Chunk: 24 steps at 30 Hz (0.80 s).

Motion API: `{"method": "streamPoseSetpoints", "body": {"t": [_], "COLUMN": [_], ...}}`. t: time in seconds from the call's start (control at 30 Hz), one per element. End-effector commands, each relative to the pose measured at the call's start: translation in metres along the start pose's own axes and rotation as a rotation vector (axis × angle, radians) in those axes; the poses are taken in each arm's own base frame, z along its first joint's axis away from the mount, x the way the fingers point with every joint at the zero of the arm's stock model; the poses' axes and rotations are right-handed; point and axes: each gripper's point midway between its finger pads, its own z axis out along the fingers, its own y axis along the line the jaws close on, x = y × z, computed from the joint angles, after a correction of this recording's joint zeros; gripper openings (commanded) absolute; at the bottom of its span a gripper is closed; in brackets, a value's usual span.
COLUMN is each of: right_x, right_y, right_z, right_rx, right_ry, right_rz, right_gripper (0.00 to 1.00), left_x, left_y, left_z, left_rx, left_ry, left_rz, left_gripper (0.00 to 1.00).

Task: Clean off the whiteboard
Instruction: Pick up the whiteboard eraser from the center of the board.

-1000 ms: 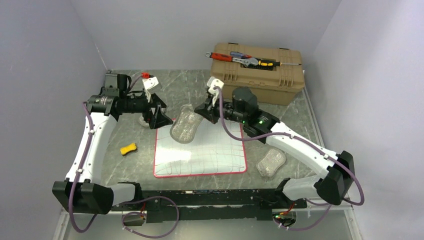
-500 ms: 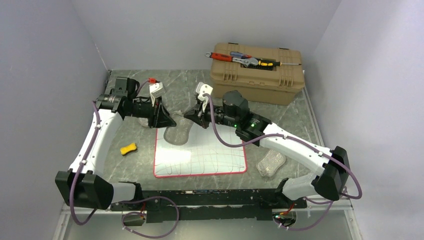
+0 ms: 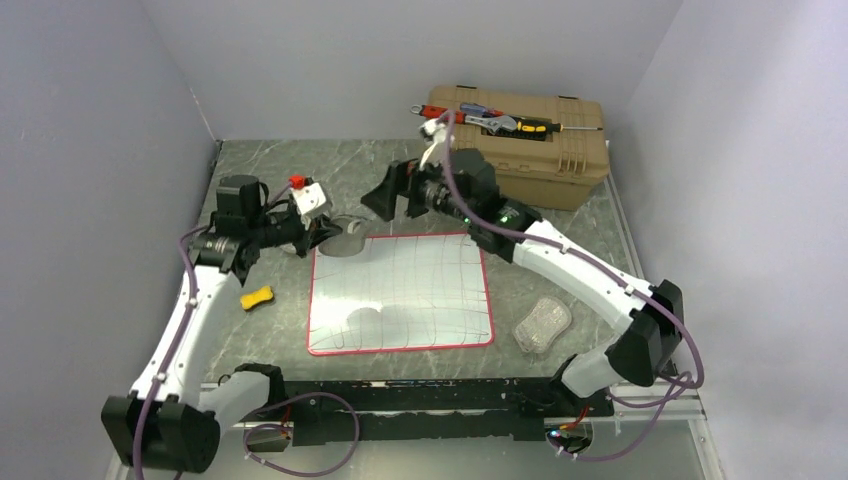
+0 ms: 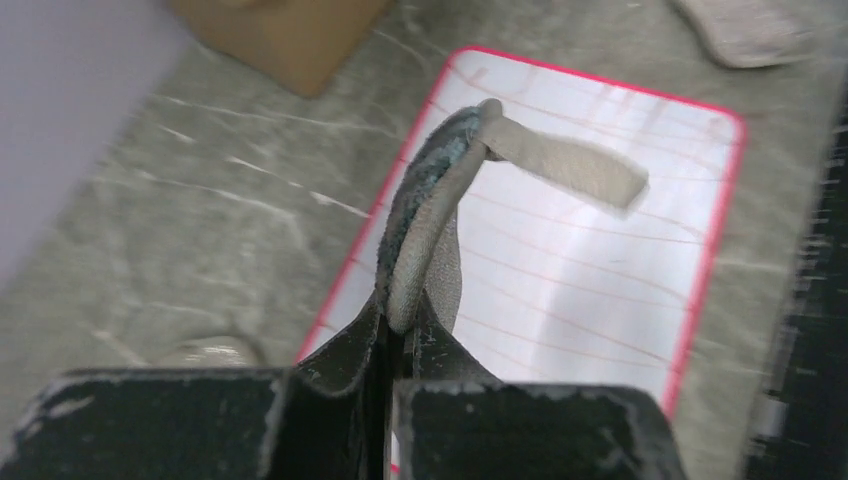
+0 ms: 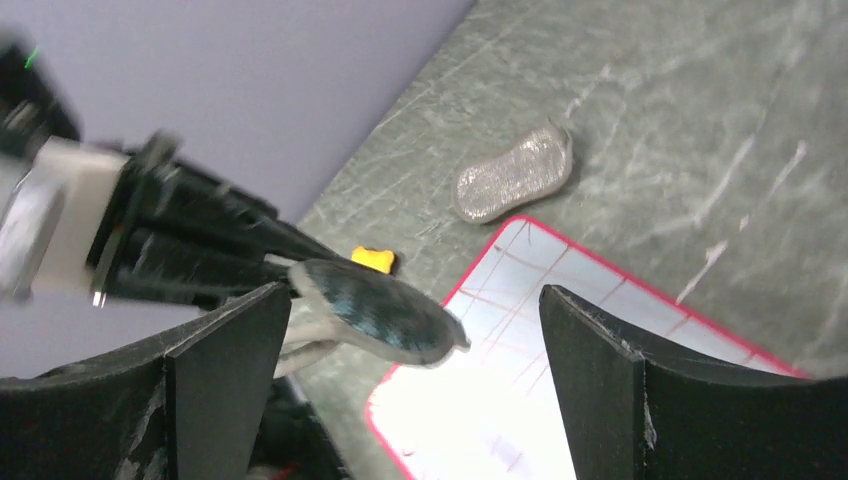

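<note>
I should next move my open right gripper across toward my left gripper and onto the loose end of the grey pad.
The whiteboard [image 3: 400, 295] lies flat mid-table, red-rimmed, with thin pen lines across it [image 4: 590, 290] [image 5: 570, 350]. My left gripper [image 3: 333, 232] [image 4: 405, 322] is shut on a grey eraser pad [image 3: 350, 240] [image 4: 425, 215] with a loose strap, held just over the board's far left corner. The right wrist view shows that pad's dark blue-grey face [image 5: 378, 312]. Behind the board's far edge hangs my right gripper [image 3: 385, 190] [image 5: 430, 385], wide open and holding nothing.
A tan toolbox [image 3: 515, 145] with hand tools on its lid stands at the back right. A second grey pad [image 3: 541, 323] lies right of the board. A third pad [image 5: 513, 175] lies left of the board's far corner, and a yellow sponge [image 3: 257, 297] nearer.
The pad passed from my right gripper to my left. The left jaws closed on it over the board's far left corner; the right jaws opened and drew back toward the toolbox.
</note>
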Motion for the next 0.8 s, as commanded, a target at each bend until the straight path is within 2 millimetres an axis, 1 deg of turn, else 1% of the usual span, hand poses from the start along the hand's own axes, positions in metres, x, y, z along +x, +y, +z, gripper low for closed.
{"method": "streamPoseSetpoints", "body": {"t": [0.0, 0.1, 0.17, 0.23, 0.3, 0.4, 0.5, 0.67, 0.77], "right_x": [-0.003, 0.004, 0.005, 0.002, -0.001, -0.003, -0.002, 0.013, 0.019], "right_y": [-0.019, -0.010, 0.000, 0.011, 0.018, 0.023, 0.027, 0.019, 0.012], "right_z": [-0.006, 0.001, 0.004, 0.006, 0.008, 0.014, 0.021, 0.035, 0.039], "right_rx": [0.035, -0.010, -0.066, -0.138, -0.184, -0.219, -0.224, -0.182, -0.155], "right_ry": [0.064, 0.132, 0.156, 0.152, 0.152, 0.154, 0.155, 0.182, 0.179], "right_rz": [0.452, 0.541, 0.585, 0.621, 0.650, 0.684, 0.679, 0.701, 0.717], "right_gripper": [0.99, 1.00, 1.00, 1.00, 1.00, 0.97, 0.90, 0.77, 0.63], "left_x": [-0.041, -0.048, -0.050, -0.048, -0.050, -0.047, -0.043, -0.042, -0.040], "left_y": [0.046, 0.050, 0.050, 0.049, 0.049, 0.046, 0.043, 0.034, 0.028], "left_z": [-0.011, -0.011, -0.010, -0.008, -0.007, -0.003, 0.001, 0.007, 0.009], "left_rx": [-0.250, -0.294, -0.310, -0.313, -0.318, -0.309, -0.298, -0.260, -0.244], "left_ry": [-0.131, -0.157, -0.162, -0.165, -0.170, -0.164, -0.160, -0.169, -0.170], "left_rz": [0.382, 0.479, 0.523, 0.542, 0.549, 0.562, 0.564, 0.573, 0.586], "left_gripper": [0.02, 0.02, 0.02, 0.01, 0.02, 0.02, 0.02, 0.02, 0.02]}}
